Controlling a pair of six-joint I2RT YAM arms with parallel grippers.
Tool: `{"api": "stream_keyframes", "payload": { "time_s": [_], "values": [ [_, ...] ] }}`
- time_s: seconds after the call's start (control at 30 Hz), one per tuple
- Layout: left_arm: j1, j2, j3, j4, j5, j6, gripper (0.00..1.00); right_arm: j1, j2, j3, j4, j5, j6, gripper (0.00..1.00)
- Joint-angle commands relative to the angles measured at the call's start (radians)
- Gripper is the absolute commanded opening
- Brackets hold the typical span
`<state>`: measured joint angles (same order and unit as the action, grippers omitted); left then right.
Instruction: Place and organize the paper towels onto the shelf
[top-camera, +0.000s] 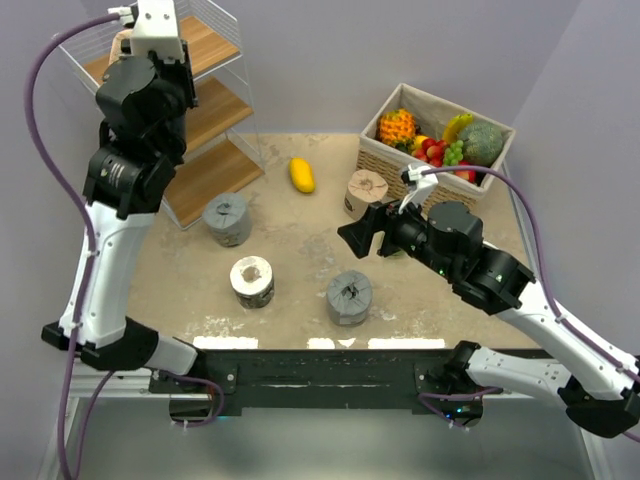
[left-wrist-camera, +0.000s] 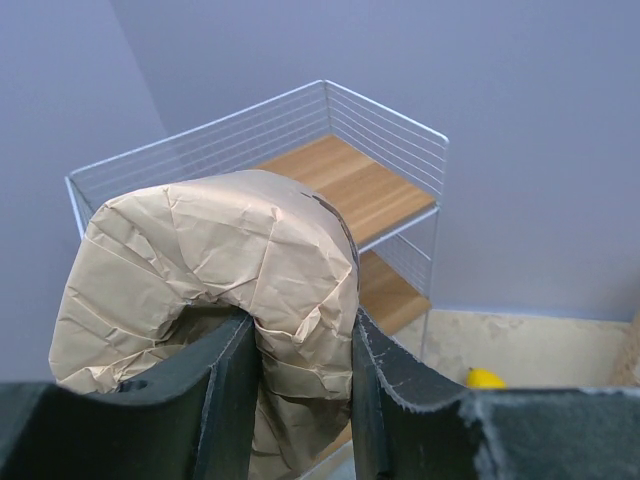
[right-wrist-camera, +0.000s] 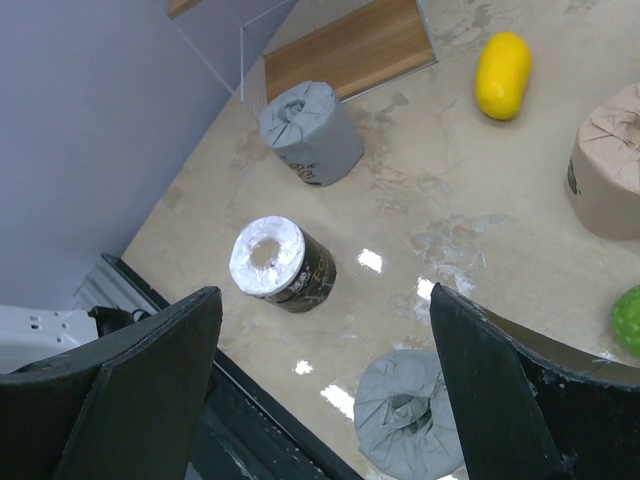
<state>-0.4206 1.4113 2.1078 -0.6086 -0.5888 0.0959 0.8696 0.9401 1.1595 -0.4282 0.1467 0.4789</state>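
Observation:
My left gripper holds the roll above the bare top board. Next it will move outward and down to the end of the board farthest from the mango and let go.
My left gripper (left-wrist-camera: 300, 372) is shut on a tan paper-wrapped paper towel roll (left-wrist-camera: 220, 260), held high in front of the top board of the white-wire shelf (left-wrist-camera: 350, 185). From above, the left gripper (top-camera: 140, 38) hangs over the shelf (top-camera: 205, 110) with the tan roll (top-camera: 122, 42) peeking out. My right gripper (right-wrist-camera: 325, 300) stands open above the table and holds nothing. Below it lie a dark roll with a white end (right-wrist-camera: 280, 262) and two grey rolls, one near (right-wrist-camera: 410, 420) and one far (right-wrist-camera: 310, 130). Another tan roll (right-wrist-camera: 610, 170) stands to the right.
A yellow mango (top-camera: 301, 174) lies on the table between the shelf and a wicker fruit basket (top-camera: 385, 160). A green lime (right-wrist-camera: 630, 318) sits at the right edge of the right wrist view. The other tan roll (top-camera: 366, 190) stands against the basket.

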Motion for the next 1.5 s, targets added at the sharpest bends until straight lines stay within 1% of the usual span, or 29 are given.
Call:
{"api": "stream_keyframes", "payload": {
  "time_s": [0.0,0.1,0.23,0.57,0.67,0.9,0.97,1.0,1.03,1.17,1.2,1.27,1.3,1.37,1.4,1.47],
  "values": [
    [0.002,0.107,0.095,0.165,-0.123,0.131,0.22,0.002,-0.017,0.058,-0.003,0.016,0.015,0.88],
    [0.013,0.164,0.116,0.191,-0.143,0.168,0.22,0.002,-0.043,0.046,0.000,0.024,0.024,0.89],
    [0.065,0.210,0.152,0.188,-0.125,0.162,0.23,0.002,-0.058,0.039,-0.004,0.040,0.021,0.89],
    [0.183,0.232,0.156,0.201,-0.062,0.128,0.26,0.002,-0.037,0.051,-0.020,0.042,-0.008,0.89],
    [0.209,0.241,0.156,0.217,-0.039,0.131,0.29,0.002,-0.031,0.055,-0.020,0.044,-0.022,0.89],
    [0.247,0.276,0.173,0.237,-0.028,0.146,0.41,0.002,-0.009,0.092,-0.044,0.070,-0.034,0.90],
    [0.256,0.282,0.166,0.244,-0.016,0.145,0.43,0.002,-0.009,0.094,-0.043,0.076,-0.031,0.90],
    [0.267,0.288,0.162,0.247,-0.011,0.148,0.46,0.002,-0.012,0.095,-0.046,0.079,-0.033,0.90],
    [0.273,0.291,0.155,0.251,-0.009,0.148,0.48,0.002,-0.011,0.095,-0.046,0.082,-0.031,0.90],
    [0.290,0.307,0.153,0.270,-0.020,0.165,0.54,0.002,-0.003,0.114,-0.061,0.088,-0.031,0.90],
    [0.296,0.310,0.152,0.274,-0.016,0.165,0.57,0.002,-0.003,0.123,-0.063,0.091,-0.031,0.90],
    [0.301,0.316,0.165,0.277,-0.012,0.168,0.60,0.002,-0.001,0.129,-0.063,0.093,-0.031,0.90],
    [0.302,0.322,0.172,0.277,-0.013,0.166,0.64,0.002,-0.003,0.134,-0.061,0.094,-0.031,0.90],
    [0.302,0.322,0.187,0.285,-0.008,0.166,0.68,0.002,-0.001,0.137,-0.061,0.094,-0.031,0.90],
    [0.302,0.321,0.192,0.288,-0.003,0.165,0.73,0.002,0.000,0.143,-0.063,0.093,-0.031,0.90],
    [0.302,0.314,0.198,0.294,0.017,0.160,0.75,0.002,0.003,0.146,-0.067,0.093,-0.031,0.90]
  ]
}}
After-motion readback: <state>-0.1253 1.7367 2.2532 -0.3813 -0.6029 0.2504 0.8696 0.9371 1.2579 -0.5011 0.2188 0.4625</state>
